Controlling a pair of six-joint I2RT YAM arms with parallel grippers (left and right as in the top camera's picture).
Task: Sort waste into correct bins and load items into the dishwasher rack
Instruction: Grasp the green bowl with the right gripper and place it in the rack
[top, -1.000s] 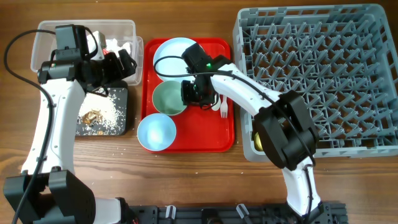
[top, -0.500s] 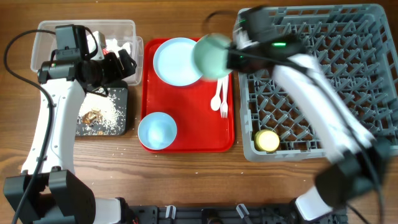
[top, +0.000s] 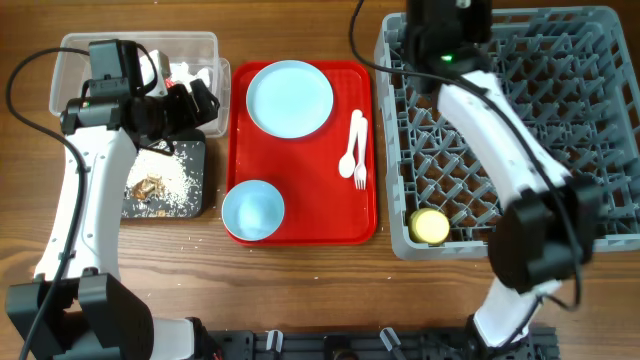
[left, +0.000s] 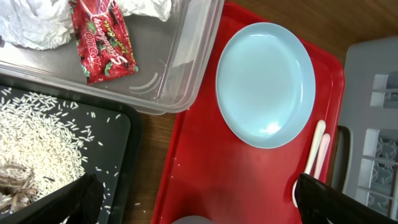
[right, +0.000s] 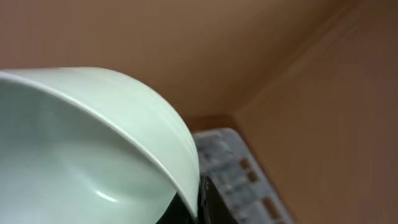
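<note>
I will lower my right gripper toward the grey dish rack next and let go of the bowl's rim.
My right gripper (right: 199, 202) is shut on the rim of the pale mint-white bowl (right: 81, 149), held high and tilted over the far left corner of the grey dishwasher rack (top: 560, 130). The right arm (top: 445, 30) hides the bowl in the overhead view. A yellow cup (top: 431, 226) sits in the rack's front left corner. My left gripper (top: 205, 100) is open and empty above the edge between the clear tub (top: 75, 55) and the black tray (top: 195, 165). The red wrapper (left: 102, 37) and white napkin (left: 31, 25) lie in the tub. White rice grains (top: 165, 180) lie in the black tray.
A red tray (top: 300, 225) between bins and rack holds the light blue plate (top: 290, 97), the light blue bowl (top: 252, 211), and the white fork and spoon (top: 355, 150). A few rice grains lie on the wood in front of the black tray.
My right arm lifted the mint bowl off the red tray and swung it up and right to the rack's far left corner. The left arm has not moved.
</note>
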